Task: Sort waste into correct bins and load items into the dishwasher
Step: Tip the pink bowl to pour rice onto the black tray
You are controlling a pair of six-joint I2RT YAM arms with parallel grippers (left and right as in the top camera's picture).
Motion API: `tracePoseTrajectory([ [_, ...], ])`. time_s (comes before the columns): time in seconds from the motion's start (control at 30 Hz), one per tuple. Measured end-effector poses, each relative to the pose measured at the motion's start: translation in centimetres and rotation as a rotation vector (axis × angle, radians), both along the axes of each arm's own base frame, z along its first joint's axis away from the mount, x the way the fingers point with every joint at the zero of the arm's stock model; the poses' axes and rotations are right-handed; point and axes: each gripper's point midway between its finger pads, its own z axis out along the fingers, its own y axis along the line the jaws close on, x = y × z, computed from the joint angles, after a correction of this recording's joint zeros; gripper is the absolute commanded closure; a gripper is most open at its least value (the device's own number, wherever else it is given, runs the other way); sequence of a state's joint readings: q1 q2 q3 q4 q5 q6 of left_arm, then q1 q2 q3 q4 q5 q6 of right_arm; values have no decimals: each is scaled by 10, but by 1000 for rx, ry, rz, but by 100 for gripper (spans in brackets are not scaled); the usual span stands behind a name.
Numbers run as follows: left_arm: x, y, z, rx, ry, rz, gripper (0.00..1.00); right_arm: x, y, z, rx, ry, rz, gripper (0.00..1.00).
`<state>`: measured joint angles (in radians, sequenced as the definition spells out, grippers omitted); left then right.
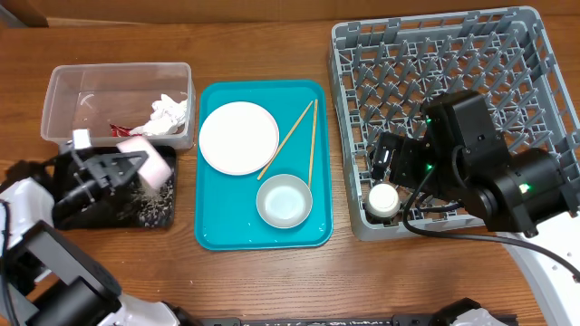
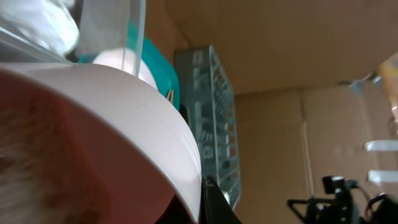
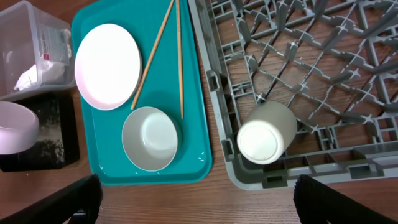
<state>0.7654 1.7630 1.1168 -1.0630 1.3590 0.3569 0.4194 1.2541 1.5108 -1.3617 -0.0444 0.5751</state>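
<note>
Bare teal tray shows beside the grey bowl [image 1: 284, 200], right of my left gripper in the overhead view, so next I level the pink bowl, carry it there, lower and release it.
My left gripper [image 1: 122, 166] is shut on the small pink bowl [image 1: 149, 158], holding it tilted over the black tray [image 1: 145, 217]; the pink bowl fills the lower left of the left wrist view [image 2: 124, 112]. Rice grains [image 1: 156, 206] lie scattered on the black tray. The clear tub [image 1: 118, 71] holds the crumpled napkin [image 1: 169, 113] and the red wrapper [image 1: 119, 129]. The large white plate [image 1: 238, 136], chopsticks [image 1: 290, 136] and grey bowl [image 1: 284, 200] sit on the teal tray [image 1: 213, 237]. The white cup [image 3: 264, 134] lies in the front left corner of the dish rack [image 1: 471, 63]. My right gripper [image 3: 199, 205] is open and empty above it.
The teal tray lies between the bins and the rack. Bare wooden table [image 1: 272, 281] runs along the front edge. A few grains lie on the teal tray near the grey bowl [image 3: 150, 138]. The right arm's body [image 1: 507, 181] covers the rack's front right part.
</note>
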Motion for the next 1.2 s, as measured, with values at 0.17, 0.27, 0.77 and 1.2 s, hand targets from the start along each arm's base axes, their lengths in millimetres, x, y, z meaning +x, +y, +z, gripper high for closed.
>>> tracePoseTrajectory([
  [0.17, -1, 23, -2, -66, -35, 72, 96, 0, 0, 0, 0, 0, 0, 0],
  [0.27, -3, 21, 1, -120, -40, 80, 96, 0, 0, 0, 0, 0, 0, 0],
  [0.77, -1, 22, 10, -188, -54, 99, 96, 0, 0, 0, 0, 0, 0, 0],
  [1.2, -30, -24, 42, 104, 230, -98, 96, 0, 0, 0, 0, 1, 0, 0],
])
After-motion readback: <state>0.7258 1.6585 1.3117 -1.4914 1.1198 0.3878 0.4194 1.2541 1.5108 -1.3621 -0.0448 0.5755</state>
